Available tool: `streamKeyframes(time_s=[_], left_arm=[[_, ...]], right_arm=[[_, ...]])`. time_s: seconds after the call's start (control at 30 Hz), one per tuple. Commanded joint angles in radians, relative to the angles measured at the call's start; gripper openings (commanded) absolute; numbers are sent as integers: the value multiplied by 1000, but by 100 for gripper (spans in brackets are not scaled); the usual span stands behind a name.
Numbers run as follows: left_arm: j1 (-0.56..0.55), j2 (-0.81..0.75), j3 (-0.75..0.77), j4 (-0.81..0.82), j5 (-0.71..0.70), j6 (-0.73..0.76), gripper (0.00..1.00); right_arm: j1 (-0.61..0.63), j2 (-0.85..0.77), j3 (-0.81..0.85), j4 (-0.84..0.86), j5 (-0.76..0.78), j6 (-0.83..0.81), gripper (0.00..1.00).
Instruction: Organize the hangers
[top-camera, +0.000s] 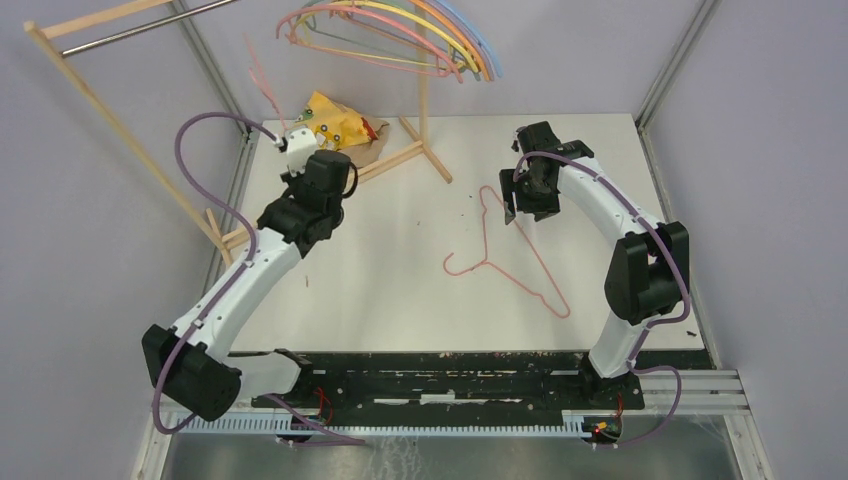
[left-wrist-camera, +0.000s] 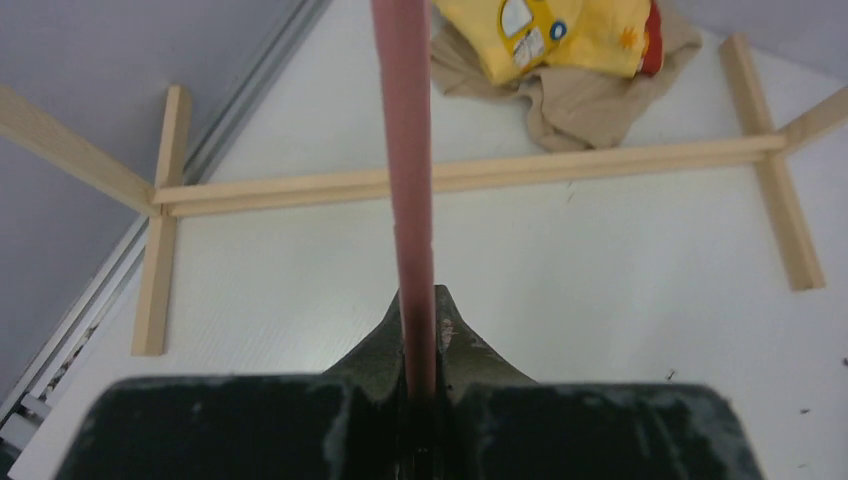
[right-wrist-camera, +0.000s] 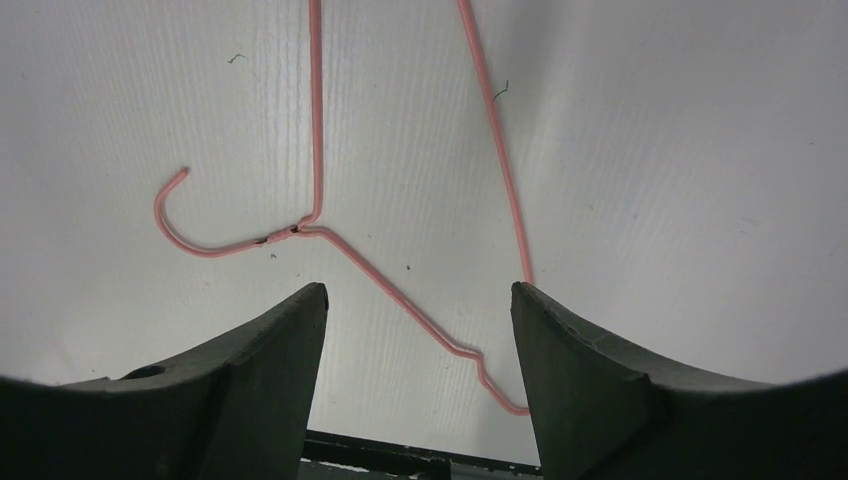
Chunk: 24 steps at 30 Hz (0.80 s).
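I should move my left gripper with the pink hanger outward toward the metal bar (top-camera: 215, 7) and release it there, since other hangers already hang at the rack's top.
Several hangers (top-camera: 420, 35) in pink, yellow, green, orange and blue hang at the top of the rack. My left gripper (top-camera: 285, 135) is shut on a pink hanger (top-camera: 262, 80) and holds it up near the rack's left side; in the left wrist view the pink bar (left-wrist-camera: 405, 150) runs straight up from the shut gripper (left-wrist-camera: 420, 330). Another pink hanger (top-camera: 505, 260) lies flat on the table. My right gripper (top-camera: 522, 205) is open and empty just above its far corner; in the right wrist view the hanger (right-wrist-camera: 400, 290) lies between and beyond the open gripper (right-wrist-camera: 418, 300).
The wooden rack (top-camera: 90, 100) with a metal rail (top-camera: 150, 25) stands at the back left, its base bars (left-wrist-camera: 460, 175) on the table. A yellow cloth (top-camera: 335, 125) lies crumpled by the base. Metal frame posts (top-camera: 670, 65) border the table.
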Motion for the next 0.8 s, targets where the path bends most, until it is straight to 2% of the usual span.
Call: streamKeyframes(time_s=[0.0,0.33,0.77], left_arm=[[6,-31,126,85,-135,79,3],[36,94,255,174,-114,175,3],[182,264,457,212,-9,209,3]], right_arm=[[6,-26,7,20,-16,4,76],[6,-12,28,13,-19,2,76],[6,13,64,-3,-24,0,76]])
